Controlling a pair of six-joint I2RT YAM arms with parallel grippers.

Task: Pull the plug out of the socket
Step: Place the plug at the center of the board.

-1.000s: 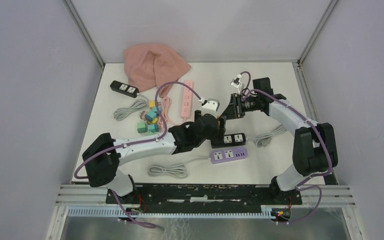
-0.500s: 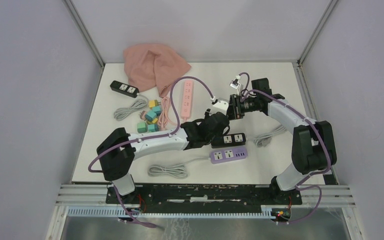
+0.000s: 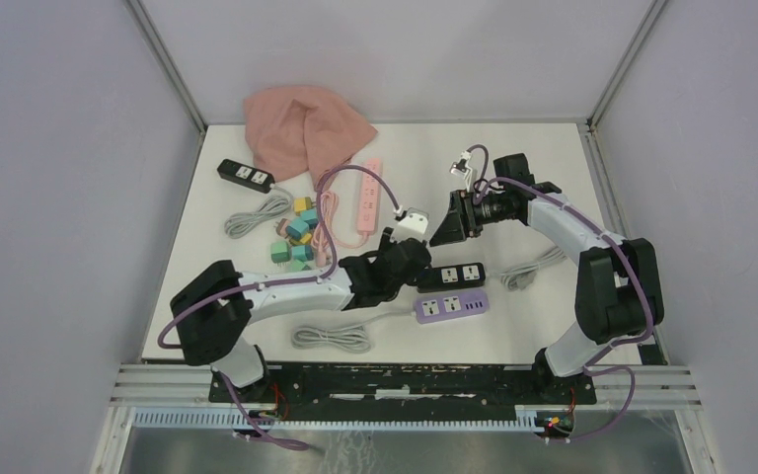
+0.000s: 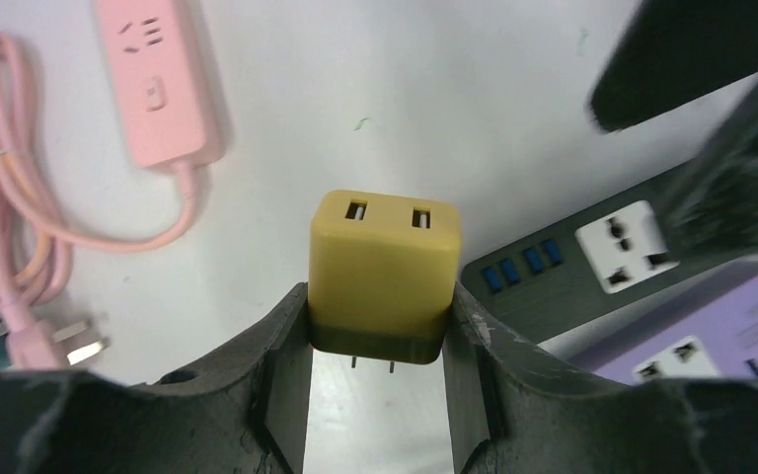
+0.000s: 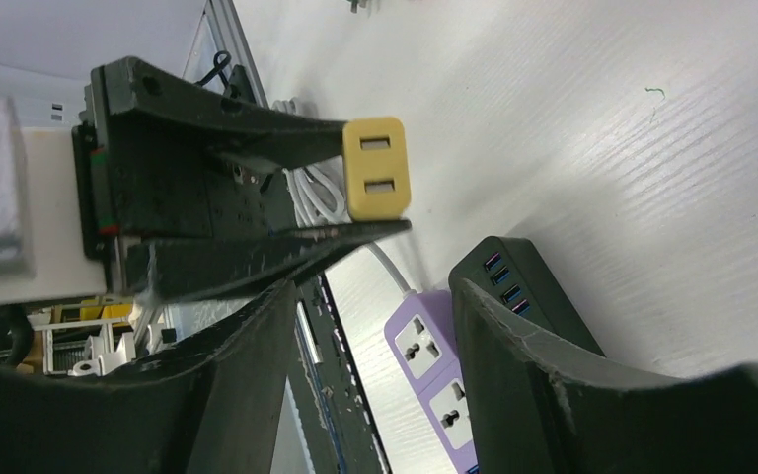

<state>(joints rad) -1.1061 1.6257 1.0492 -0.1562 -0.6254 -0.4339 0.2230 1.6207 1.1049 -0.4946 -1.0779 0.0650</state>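
Observation:
The yellow plug's pins hang free of the black socket strip, so my left gripper will move away and down beside the coloured plugs next.
A yellow two-port plug is clamped between the fingers of my left gripper, its two prongs bare and hanging free above the white table. The right wrist view shows the same plug held at the tips of the left fingers. The black socket strip lies on the table just right of the left gripper, with nothing plugged into it. My right gripper stands open and empty, a short way up and right of the plug.
A purple power strip lies just in front of the black one. A pink strip, coloured blocks, a pink cloth, a second black strip and coiled cables are spread over the left half.
The right gripper has opened and let go of the plug. The left gripper shut on the plug and drew back toward the near left with it.

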